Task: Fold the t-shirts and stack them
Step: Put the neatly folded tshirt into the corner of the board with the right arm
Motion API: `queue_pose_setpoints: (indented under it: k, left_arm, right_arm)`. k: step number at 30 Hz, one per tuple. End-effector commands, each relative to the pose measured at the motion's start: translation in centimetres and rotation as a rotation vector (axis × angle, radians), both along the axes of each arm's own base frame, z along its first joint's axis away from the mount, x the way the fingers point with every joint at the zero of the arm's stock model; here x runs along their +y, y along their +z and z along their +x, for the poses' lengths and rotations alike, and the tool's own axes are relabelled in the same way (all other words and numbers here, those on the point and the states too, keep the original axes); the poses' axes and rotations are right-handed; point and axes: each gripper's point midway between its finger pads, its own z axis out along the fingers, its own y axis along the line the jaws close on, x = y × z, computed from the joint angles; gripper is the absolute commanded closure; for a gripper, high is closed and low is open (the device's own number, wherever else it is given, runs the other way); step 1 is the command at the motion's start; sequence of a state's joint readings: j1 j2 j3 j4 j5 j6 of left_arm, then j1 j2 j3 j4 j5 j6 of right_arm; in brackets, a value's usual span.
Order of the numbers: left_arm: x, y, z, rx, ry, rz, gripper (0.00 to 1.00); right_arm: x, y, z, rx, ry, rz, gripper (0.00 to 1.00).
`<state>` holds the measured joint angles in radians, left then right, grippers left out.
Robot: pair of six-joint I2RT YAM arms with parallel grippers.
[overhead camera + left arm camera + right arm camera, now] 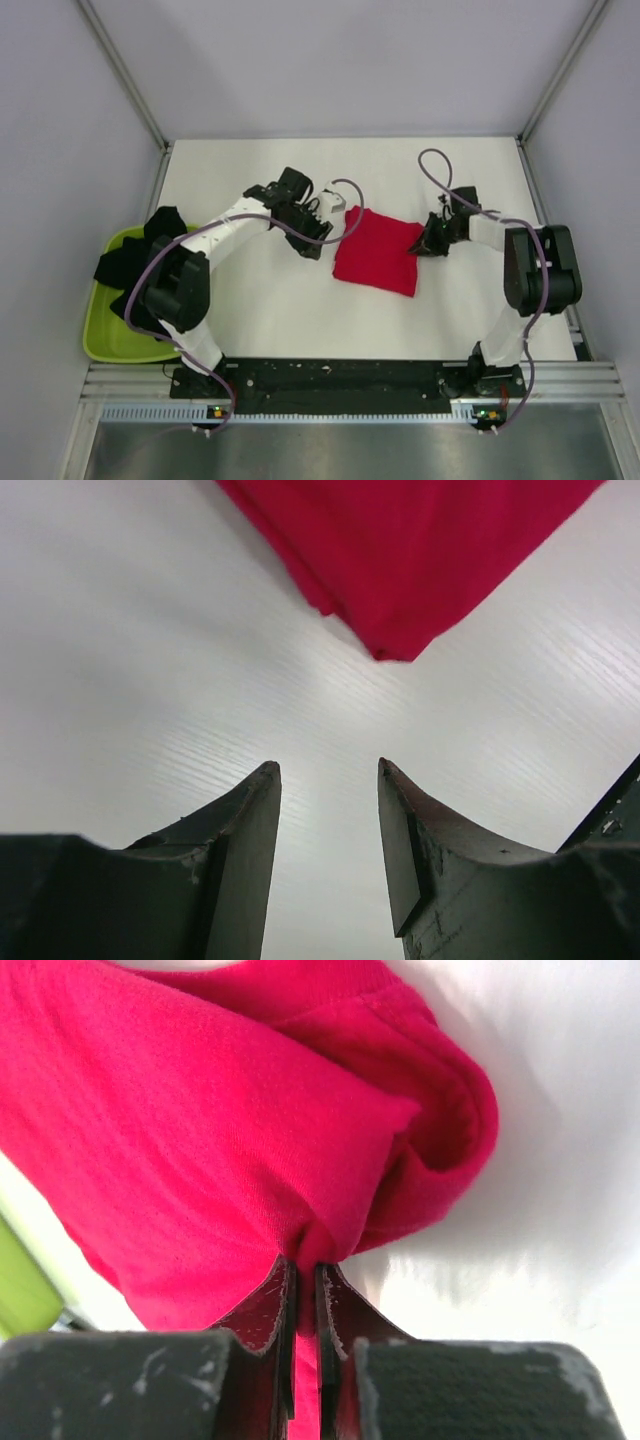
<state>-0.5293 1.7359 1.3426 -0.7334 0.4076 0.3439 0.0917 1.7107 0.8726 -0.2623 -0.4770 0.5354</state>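
Note:
I will drag the shirt [400, 560] outward and to the right in the top view with my right gripper, and release it in the table's bare far corner.
The red t-shirt [378, 254] lies folded into a small square in the middle of the white table. My right gripper [428, 243] is shut on the shirt's right edge; in the right wrist view the red cloth [230, 1130] is pinched between its jaws [306, 1264]. My left gripper [322, 237] is open and empty, just left of the shirt; in the left wrist view a corner of the red shirt [400, 560] lies ahead of its fingertips [328, 768]. The black t-shirts [140, 262] are heaped in the tub at the left.
A lime-green plastic tub [105, 335] sits at the table's left edge holding the black cloth. Grey walls close in the table [300, 320] on the left, right and back.

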Motion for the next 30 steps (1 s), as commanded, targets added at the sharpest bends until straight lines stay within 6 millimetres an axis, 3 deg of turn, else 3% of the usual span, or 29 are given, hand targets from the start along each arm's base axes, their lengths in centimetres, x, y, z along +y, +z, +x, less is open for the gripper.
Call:
queue_pose_setpoints:
  k: [1,3,8,15,20,25,30]
  left_arm:
    - [1.1,1.6,1.1,-0.086,0.012,0.008,0.52]
    - [1.6,1.6,1.4,-0.099,0.024,0.025,0.51]
    - [3.2,1.8,1.9,-0.132,0.051,0.077,0.51]
    - [4.4,1.5,2.1,-0.129,0.067,0.140,0.51]
    - [5.0,1.9,2.7,-0.153,0.077,0.185,0.51]
    - [6.0,2.0,3.3,-0.171,0.090,0.231,0.51]
    - [6.2,1.9,3.9,-0.165,0.102,0.250,0.51]
  right_arm:
    - [-4.6,0.1,4.1,-0.031,0.112,-0.208,1.00]
    - [-6.4,-1.4,4.7,0.044,0.177,-0.299,1.00]
    - [-12.4,-2.2,8.5,0.103,0.182,-0.470,1.00]
    - [-22.0,1.2,15.5,-0.004,0.213,-0.855,1.00]
    - [-26.9,4.2,21.0,-0.076,0.267,-1.100,1.00]
    - [-31.9,4.3,22.9,-0.061,0.183,-1.185,1.00]
    - [-34.2,3.7,23.1,-0.066,0.116,-1.160,1.00]
